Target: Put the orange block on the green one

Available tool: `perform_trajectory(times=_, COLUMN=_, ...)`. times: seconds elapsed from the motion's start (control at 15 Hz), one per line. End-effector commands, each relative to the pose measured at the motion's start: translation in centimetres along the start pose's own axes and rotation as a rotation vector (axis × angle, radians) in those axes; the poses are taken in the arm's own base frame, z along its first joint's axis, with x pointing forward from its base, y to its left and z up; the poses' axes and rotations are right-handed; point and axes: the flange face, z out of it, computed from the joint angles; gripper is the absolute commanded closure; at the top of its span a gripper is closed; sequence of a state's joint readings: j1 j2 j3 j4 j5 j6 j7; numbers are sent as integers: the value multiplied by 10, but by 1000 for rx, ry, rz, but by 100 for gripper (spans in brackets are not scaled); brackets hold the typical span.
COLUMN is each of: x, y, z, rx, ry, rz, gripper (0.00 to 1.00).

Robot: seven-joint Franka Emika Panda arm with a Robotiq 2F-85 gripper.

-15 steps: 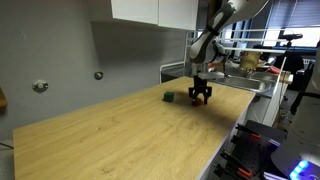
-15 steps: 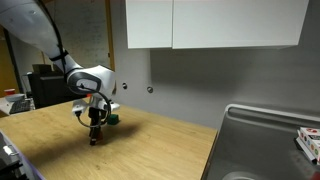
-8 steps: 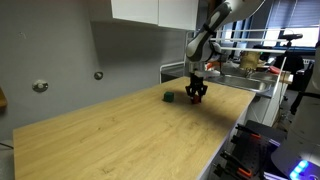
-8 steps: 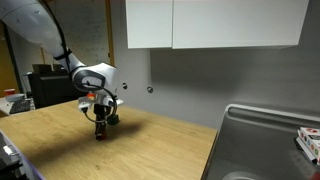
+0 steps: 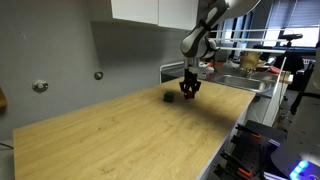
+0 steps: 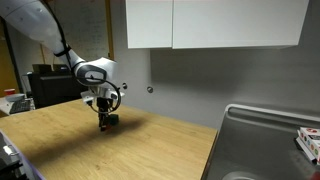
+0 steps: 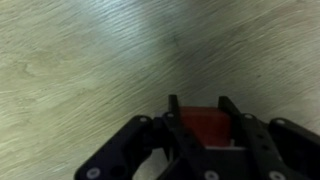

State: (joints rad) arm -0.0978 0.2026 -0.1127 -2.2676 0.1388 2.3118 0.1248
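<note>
My gripper moves up and across over the top of the green cube next to release the red block, which now hangs low beside that cube.
In the wrist view the red block [image 7: 205, 126] sits squeezed between the two black fingers of my gripper [image 7: 199, 106], which is shut on it, above bare wood. In both exterior views the gripper [image 5: 188, 93] [image 6: 106, 120] hangs just above the wooden tabletop, pointing down. The green one [image 5: 169, 97], a tiny dark cube, rests on the wood a short way beside the gripper, and in an exterior view the green cube [image 6: 114, 120] shows right at the fingers' edge. It is out of the wrist view.
The long wooden tabletop [image 5: 120, 135] stretches toward the camera. A metal sink [image 6: 265, 140] lies past the table's end. Grey wall and white cabinets [image 6: 210, 22] stand behind. Cluttered shelves [image 5: 255, 65] are beyond the arm.
The jaws have shut on the red block. The gripper has lifted it just off the table and moved it a little toward the green cube.
</note>
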Motion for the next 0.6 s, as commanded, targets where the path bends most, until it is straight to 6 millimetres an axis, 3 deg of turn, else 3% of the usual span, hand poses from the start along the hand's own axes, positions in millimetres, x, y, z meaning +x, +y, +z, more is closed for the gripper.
perform_trajectory(times=0.0, x=3, y=-27, z=-7, rx=-17, ry=7, rz=-60, gripper=82)
perform_trajectory(times=0.53, x=-2, y=-77, z=-13, rx=-40, ry=27, rz=-165, gripper=82)
